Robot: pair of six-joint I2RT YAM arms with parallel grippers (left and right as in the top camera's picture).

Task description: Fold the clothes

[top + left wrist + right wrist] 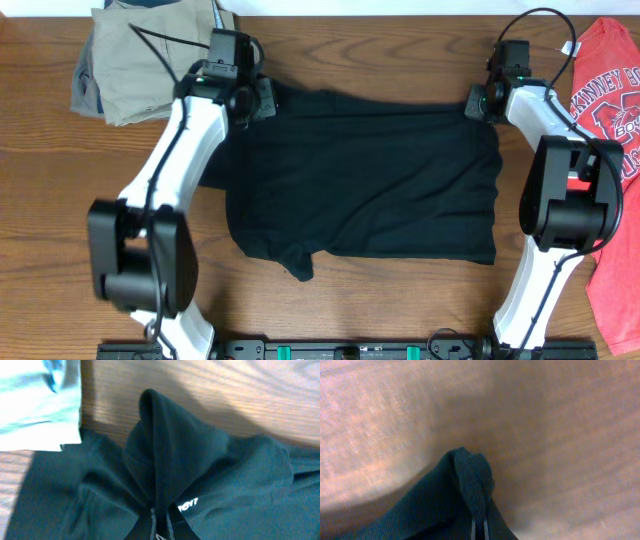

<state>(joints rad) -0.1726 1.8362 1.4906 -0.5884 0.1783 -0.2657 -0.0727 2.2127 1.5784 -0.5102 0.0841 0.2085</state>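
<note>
My left gripper holds the shirt's pinched corner and needs to carry it back and let it go over the shirt's flat side (240,168), which is back of the gripper's fingers, because the cloth spreads there.
The clothes, a black T-shirt (365,180), lie spread across the middle of the table. My left gripper (262,98) is shut on the shirt's far left corner. In the left wrist view a ridge of black fabric (162,460) rises from between the jaws, with small white lettering (188,504) beside them. My right gripper (478,102) is shut on the far right corner. In the right wrist view a pinched fold of black cloth (476,480) stands up between the jaws over bare wood.
A stack of folded clothes, light grey on top, lies at the far left, close behind the left gripper. A red T-shirt with white lettering (612,150) lies along the right edge beside the right arm. The wooden table (380,300) shows in front of the black shirt.
</note>
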